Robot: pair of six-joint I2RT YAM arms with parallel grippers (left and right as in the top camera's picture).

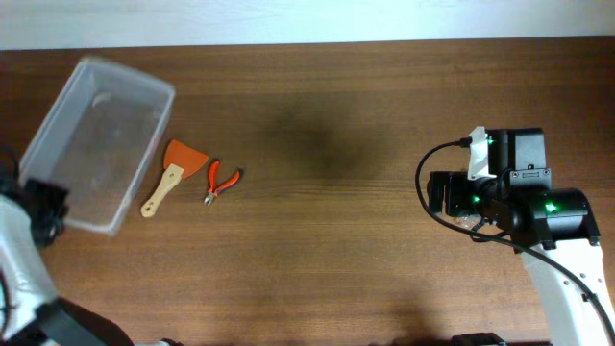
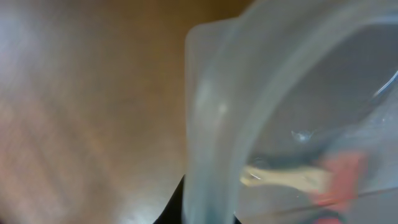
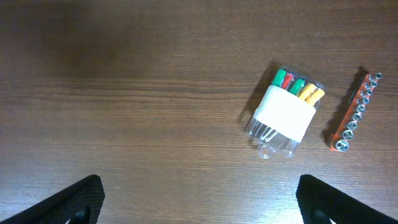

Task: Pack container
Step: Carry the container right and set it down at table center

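Note:
My left gripper should move the container (image 1: 96,144) to the right in the overhead view, past the pliers to the bare tabletop. Then it should lower the container and let go.
The container (image 1: 96,144), a clear plastic tub, is held up empty over the far left of the table. My left gripper (image 2: 208,214) is at its near corner (image 1: 48,204), with a dark finger on each side of the tub's wall (image 2: 211,124), shut on it. Through the blurred wall I see a wooden-handled orange scraper (image 2: 292,178). My right gripper (image 3: 199,199) is open and empty above bare table. Ahead of it lie a clear case of coloured screwdrivers (image 3: 285,112) and an orange bit holder (image 3: 353,113).
The scraper (image 1: 175,171) and small orange-handled pliers (image 1: 221,181) lie just right of the container. The right arm (image 1: 509,197) stands over the right side of the table. The table's far edge runs along the top of the overhead view.

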